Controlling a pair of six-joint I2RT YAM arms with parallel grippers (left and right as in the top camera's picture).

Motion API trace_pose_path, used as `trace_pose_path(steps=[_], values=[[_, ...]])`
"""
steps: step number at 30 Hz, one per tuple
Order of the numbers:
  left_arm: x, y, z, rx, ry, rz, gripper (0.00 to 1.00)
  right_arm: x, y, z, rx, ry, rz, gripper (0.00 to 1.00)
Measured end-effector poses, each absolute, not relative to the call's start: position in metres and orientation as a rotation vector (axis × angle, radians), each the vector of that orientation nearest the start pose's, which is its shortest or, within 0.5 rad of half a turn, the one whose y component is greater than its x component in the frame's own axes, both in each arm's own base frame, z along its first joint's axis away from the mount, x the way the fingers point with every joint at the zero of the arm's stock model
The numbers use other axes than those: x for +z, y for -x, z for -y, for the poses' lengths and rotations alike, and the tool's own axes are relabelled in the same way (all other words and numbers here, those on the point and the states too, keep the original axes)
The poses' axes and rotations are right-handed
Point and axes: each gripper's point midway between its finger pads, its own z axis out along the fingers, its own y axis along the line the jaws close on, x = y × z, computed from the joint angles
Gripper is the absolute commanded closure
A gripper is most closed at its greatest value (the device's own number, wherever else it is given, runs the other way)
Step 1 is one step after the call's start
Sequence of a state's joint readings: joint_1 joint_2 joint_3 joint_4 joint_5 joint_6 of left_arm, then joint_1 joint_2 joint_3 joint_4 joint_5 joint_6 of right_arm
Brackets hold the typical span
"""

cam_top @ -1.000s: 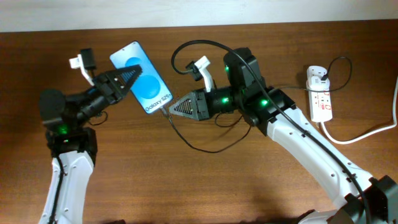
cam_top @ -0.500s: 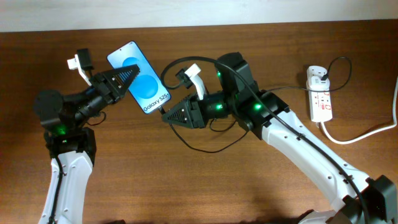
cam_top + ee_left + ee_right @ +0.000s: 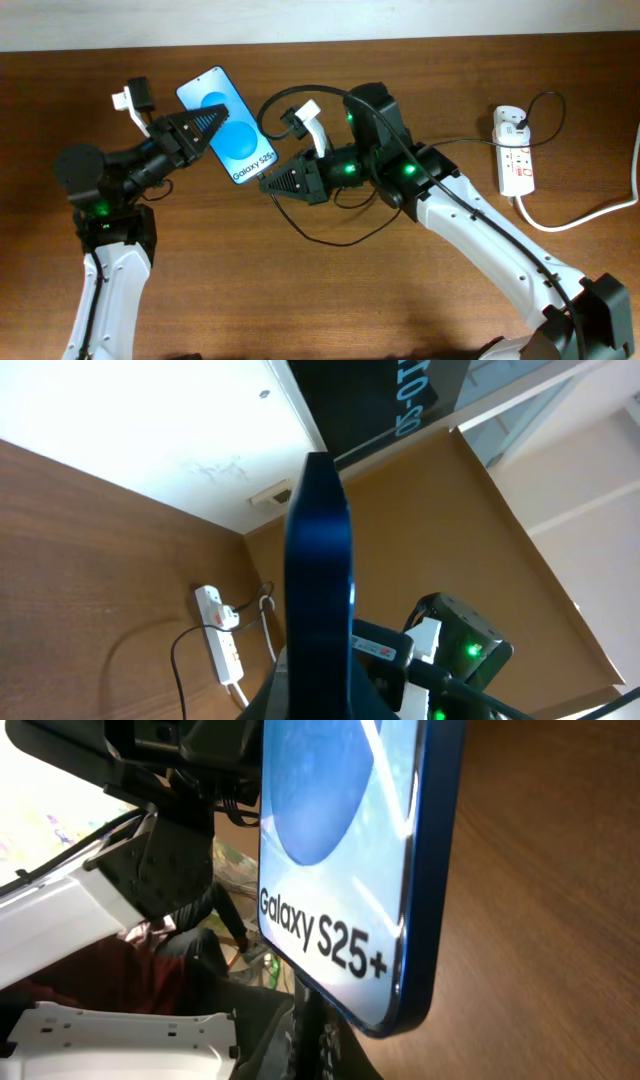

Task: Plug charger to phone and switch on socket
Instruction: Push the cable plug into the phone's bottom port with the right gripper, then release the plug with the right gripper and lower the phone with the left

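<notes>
The left gripper needs to go down to the right in the overhead view next and release the phone [image 3: 240, 145] flat on the bare wood, because the table is below the gripper.
My left gripper [image 3: 212, 122] is shut on the phone [image 3: 240, 145] and holds it tilted above the table, blue screen up. In the left wrist view the phone [image 3: 318, 560] stands edge-on between the jaws [image 3: 315, 698]. My right gripper [image 3: 268, 182] is shut on the connector end of the black charger cable [image 3: 330, 240], right at the phone's lower edge. In the right wrist view the phone [image 3: 350, 850] takes up the upper middle of the frame and its bottom edge sits just above the jaws [image 3: 322, 1038]; the connector tip is hidden. The cable runs to the white plug adapter [image 3: 511, 118] in the socket [image 3: 517, 160].
The socket lies at the far right of the wooden table, its thick white cord [image 3: 590, 212] trailing off the right edge. It also shows in the left wrist view [image 3: 220, 638]. Loose cable loops lie under and behind the right arm. A white wall borders the back.
My right gripper has moved left and shut on the cable end, at the phone's lower edge. The left gripper and phone shifted only slightly.
</notes>
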State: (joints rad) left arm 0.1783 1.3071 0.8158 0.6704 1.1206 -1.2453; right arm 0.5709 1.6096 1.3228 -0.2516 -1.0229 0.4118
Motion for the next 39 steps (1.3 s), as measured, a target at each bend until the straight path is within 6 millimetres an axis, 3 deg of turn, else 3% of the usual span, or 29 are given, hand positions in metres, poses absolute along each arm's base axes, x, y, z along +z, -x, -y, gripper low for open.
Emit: trace_pose_path(steps=[11,24,30,35,37,39], values=[[0.34,-0.356,0.106,-1.618,0.028,-1.735,1.0,0.288,-0.268,-0.352,1.747,0.851,-2.074,0.96],[0.329,-0.357,0.109,-1.626,0.066,-1.75,1.0,0.281,-0.268,-0.35,1.784,0.823,-2.105,0.95],[0.319,-0.358,0.114,-1.618,0.078,-1.76,1.0,0.27,-0.266,-0.345,1.781,0.764,-2.2,0.83],[0.315,-0.358,0.109,-1.608,0.09,-1.759,1.0,0.269,-0.268,-0.345,1.763,0.745,-2.222,0.67],[0.308,-0.341,0.117,-1.688,0.009,-1.816,1.0,0.275,-0.283,-0.345,1.687,0.714,-2.196,0.64],[0.309,-0.331,0.122,-1.718,-0.055,-1.825,1.0,0.273,-0.285,-0.343,1.659,0.695,-2.223,0.61]])
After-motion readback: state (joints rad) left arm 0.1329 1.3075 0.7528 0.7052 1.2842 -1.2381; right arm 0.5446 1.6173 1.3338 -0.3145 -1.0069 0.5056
